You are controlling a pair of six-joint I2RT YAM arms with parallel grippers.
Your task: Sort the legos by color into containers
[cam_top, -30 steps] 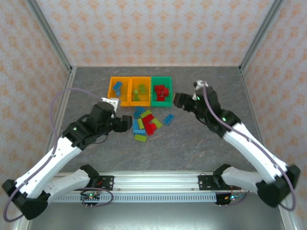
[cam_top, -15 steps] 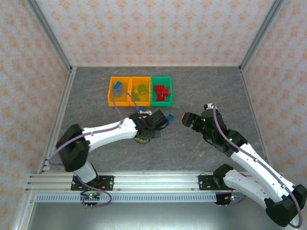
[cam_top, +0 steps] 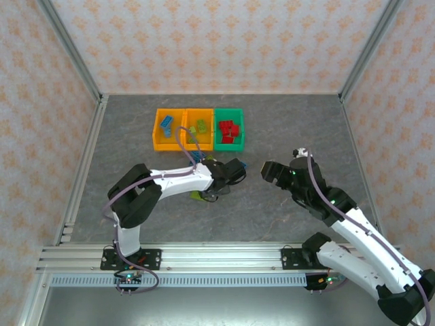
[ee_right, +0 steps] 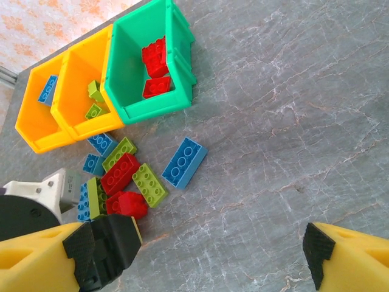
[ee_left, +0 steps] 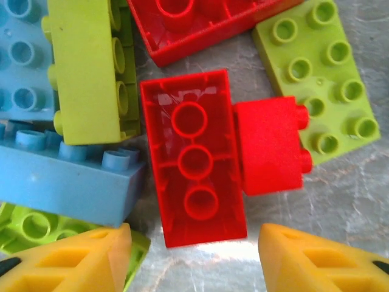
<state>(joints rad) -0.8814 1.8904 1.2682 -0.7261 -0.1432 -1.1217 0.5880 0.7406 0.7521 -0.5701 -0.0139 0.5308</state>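
Note:
My left gripper lowers its open fingers astride the long sides of the upside-down red brick [ee_left: 193,159] next, since the brick lies below, lined up with the gap between them.
Loose legos lie in a pile under my left gripper [cam_top: 229,175], which is low over them with its jaws open. In the left wrist view an upside-down red brick [ee_left: 193,159] lies just ahead of the gap between my yellow fingertips [ee_left: 68,258], untouched. A small red brick [ee_left: 271,146], lime bricks [ee_left: 316,76] and a blue brick [ee_left: 67,176] crowd it. A lone blue brick [ee_right: 184,162] lies right of the pile. The containers stand in a row: two orange bins [cam_top: 166,129] [cam_top: 198,129] and a green bin [cam_top: 229,129] holding red bricks. My right gripper [cam_top: 268,170] hovers open and empty.
The left forearm [cam_top: 180,182] stretches across the table and covers most of the pile in the top view. Bare grey tabletop [ee_right: 285,121] spreads right of the pile beneath my right gripper [ee_right: 206,261]. Metal frame posts and patterned walls bound the table.
The left arm swung from the pile's left side to reach across and over it. The right arm drew back from the green bin toward the near right, its jaws open.

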